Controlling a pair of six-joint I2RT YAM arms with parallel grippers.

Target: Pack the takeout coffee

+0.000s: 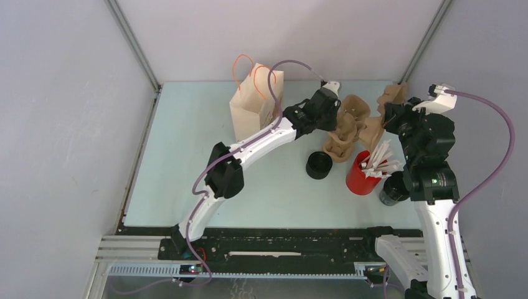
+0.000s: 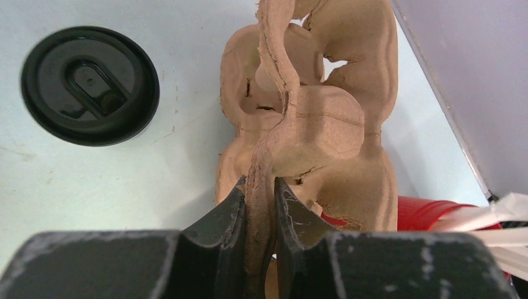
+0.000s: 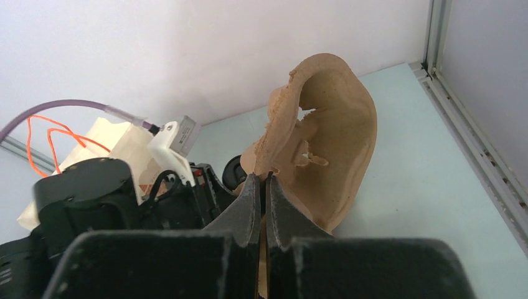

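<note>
The left gripper should next lower the cup carrier's raised rim until the tilted carrier rests in the other carrier on the tabletop (image 2: 190, 140) beside the black cup, then let go of it, because that other carrier is right below.
The takeout coffee (image 1: 319, 166), a small black lidded cup, stands on the table in the middle; the left wrist view shows the lid (image 2: 90, 85) of another black cup, further back by my left gripper. The brown pulp cup carrier (image 1: 346, 134) is held up off the table behind it. My left gripper (image 1: 337, 122) is shut on a thin edge of the carrier (image 2: 311, 118), its fingertips (image 2: 231, 198) pinching the pulp. My right gripper (image 1: 387, 116) is shut on another carrier edge (image 3: 330, 137), to the right. Neither gripper touches either black cup.
A paper bag (image 1: 255, 103) with orange handles stands open at the back left. A red cup (image 1: 361, 178) of white sticks stands right of the takeout coffee, under the carrier. A dark round object (image 1: 392, 193) sits by the right arm. Walls close the back and sides.
</note>
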